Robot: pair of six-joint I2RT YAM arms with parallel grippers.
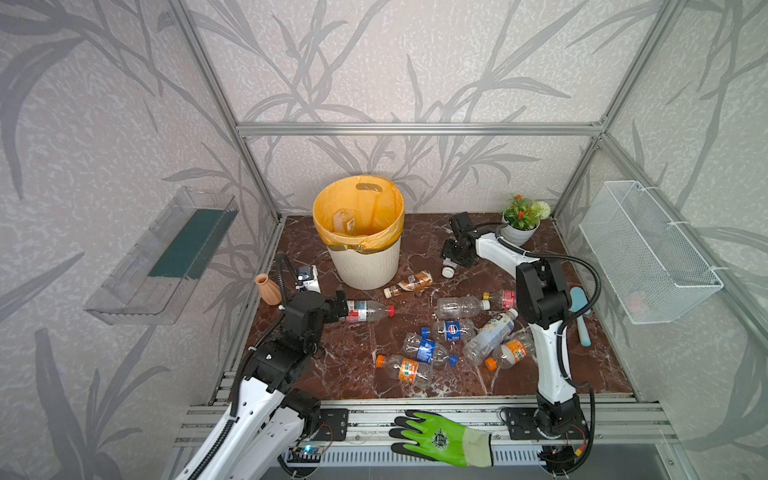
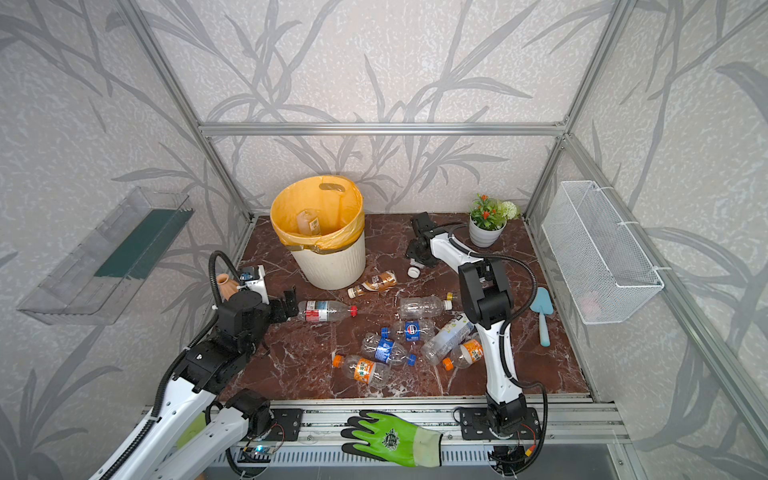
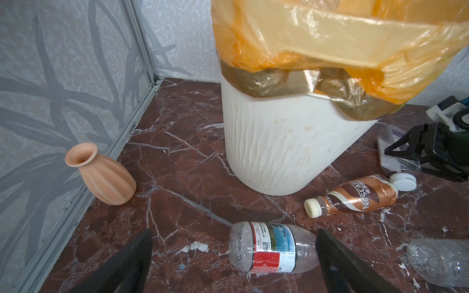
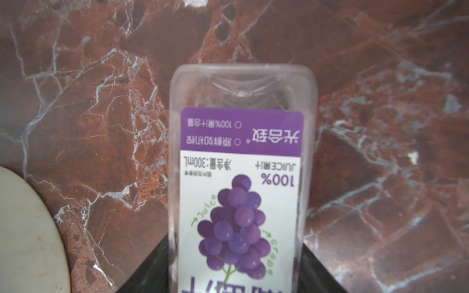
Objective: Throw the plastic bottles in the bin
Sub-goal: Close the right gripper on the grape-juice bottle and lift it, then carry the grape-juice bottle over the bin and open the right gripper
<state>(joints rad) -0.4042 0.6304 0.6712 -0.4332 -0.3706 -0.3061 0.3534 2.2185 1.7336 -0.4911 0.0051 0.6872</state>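
Note:
The grape-juice bottle goes up in my right gripper next, swings toward the bin's opening (image 1: 361, 214) and gets released, since that opening stands high above the floor.
The bin (image 1: 365, 266), cream and ribbed with an orange liner, stands at the back left with one bottle (image 1: 345, 222) inside. Several plastic bottles lie across the marble floor (image 1: 353, 361). In both top views my left gripper (image 1: 344, 309) is open above the floor, short of a red-labelled bottle (image 1: 365, 311). The left wrist view shows this bottle (image 3: 271, 247) lying on the floor beyond the spread fingers (image 3: 132, 263). My right gripper (image 1: 451, 259) is down on the floor right of the bin. Its jaws press both sides of a purple grape-juice bottle (image 4: 238, 177), whose white cap (image 1: 447, 272) sticks out.
A brown coffee bottle (image 1: 409, 284) lies by the bin's foot. A terracotta vase (image 1: 269, 289) stands at the left wall, a flower pot (image 1: 519, 228) at the back right. A blue trowel (image 1: 582, 316) lies at the right, under a wire basket (image 1: 648, 253). A green glove (image 1: 440, 436) lies on the front rail.

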